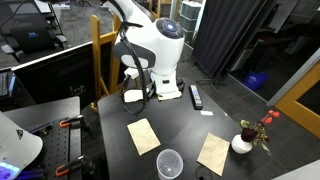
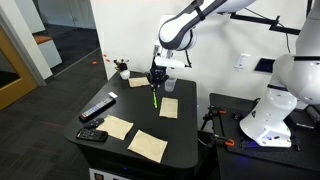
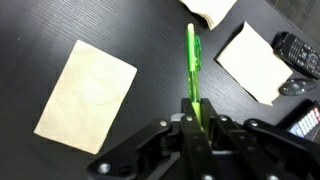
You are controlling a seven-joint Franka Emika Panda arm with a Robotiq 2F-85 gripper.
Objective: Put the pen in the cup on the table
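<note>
The bare black tabletop between the tan sheets has room for the pen. My gripper needs to go down there next and let go of it.
My gripper (image 3: 195, 115) is shut on the upper end of the bright green pen (image 3: 191, 60). The pen sticks out from the jaws over the black table (image 3: 150, 35). In an exterior view the gripper (image 2: 156, 82) hangs above the table (image 2: 190, 135) with the pen (image 2: 156, 98) pointing down below it. In an exterior view the gripper (image 1: 156, 94) is well away from the robot base. The clear cup (image 1: 169, 163) stands upright and empty at the table's near edge, between two tan sheets, well away from the gripper. The cup is out of the wrist view.
Tan paper sheets lie on the table (image 1: 143, 135) (image 1: 213, 153) (image 3: 85, 95) (image 3: 255, 60). A black remote (image 1: 196, 96) (image 2: 97, 108) (image 3: 300, 55) lies at one side. A white vase with red flowers (image 1: 243, 143) (image 2: 122, 70) stands near a corner. A small black device (image 2: 92, 135) sits at an edge.
</note>
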